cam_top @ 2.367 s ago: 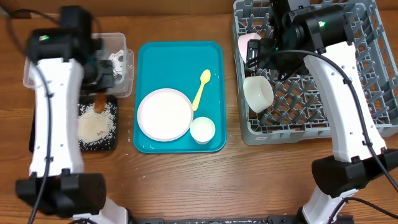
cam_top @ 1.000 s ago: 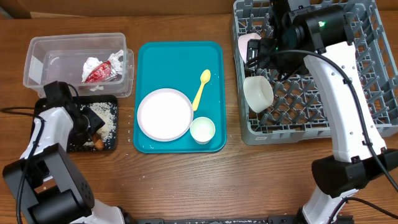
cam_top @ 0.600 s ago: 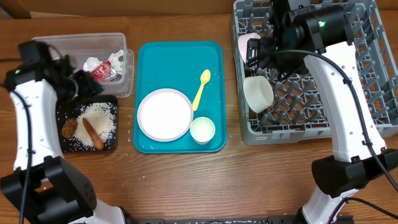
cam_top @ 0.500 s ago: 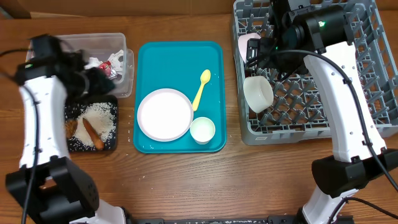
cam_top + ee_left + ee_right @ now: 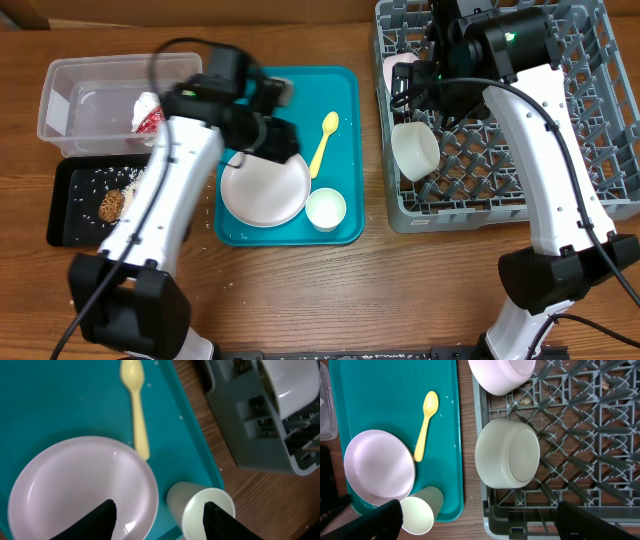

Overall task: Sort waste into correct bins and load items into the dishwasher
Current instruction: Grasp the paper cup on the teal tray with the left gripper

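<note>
The cup's opening has room for a finger, so my left gripper will go down and to the right in the overhead view, onto the pale green cup's rim beside the plate.
A teal tray holds a pink plate, a yellow spoon and a pale green cup. My left gripper hovers over the plate's far edge, open and empty. In the left wrist view its fingers straddle the plate and the cup, with the spoon ahead. My right gripper hangs open and empty over the grey dish rack. The rack holds a white bowl and a pink bowl.
A clear bin at the far left holds a red and white wrapper. A black tray in front of it holds scattered rice and a brown lump. The rack stands right of the teal tray, with a strip of wooden table between them.
My left arm has swung from the bins at the far left to over the teal tray. The right arm has not moved.
</note>
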Robot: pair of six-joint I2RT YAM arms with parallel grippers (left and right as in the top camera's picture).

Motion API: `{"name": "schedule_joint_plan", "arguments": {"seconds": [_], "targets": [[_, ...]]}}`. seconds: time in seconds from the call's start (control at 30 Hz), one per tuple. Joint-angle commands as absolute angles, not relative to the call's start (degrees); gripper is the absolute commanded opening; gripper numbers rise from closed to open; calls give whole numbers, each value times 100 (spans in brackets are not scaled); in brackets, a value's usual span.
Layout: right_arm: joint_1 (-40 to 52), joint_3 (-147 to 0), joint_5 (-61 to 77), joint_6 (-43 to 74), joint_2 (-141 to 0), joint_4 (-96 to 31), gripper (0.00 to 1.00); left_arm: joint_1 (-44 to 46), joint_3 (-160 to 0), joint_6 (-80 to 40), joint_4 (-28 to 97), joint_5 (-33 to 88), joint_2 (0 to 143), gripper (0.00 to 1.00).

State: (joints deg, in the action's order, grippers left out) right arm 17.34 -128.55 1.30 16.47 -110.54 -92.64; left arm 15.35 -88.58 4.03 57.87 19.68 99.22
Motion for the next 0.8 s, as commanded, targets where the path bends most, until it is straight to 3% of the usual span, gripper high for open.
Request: {"name": "schedule_joint_plan", "arguments": {"seconds": [0.0,0.33,0.77], "targets": [[1767,-12857,161,1643,-11083,-9299,100,2082,-8646,294,5540,1492,9981,59],[1765,-12857,156,1640,-11083,-9397,100,2620,-8624,233,5874,1441,10785,38],[1763,-12857,158,1645,-11107,-9319,100,2624,-8619,217,6687,1441,10855,38]]}}
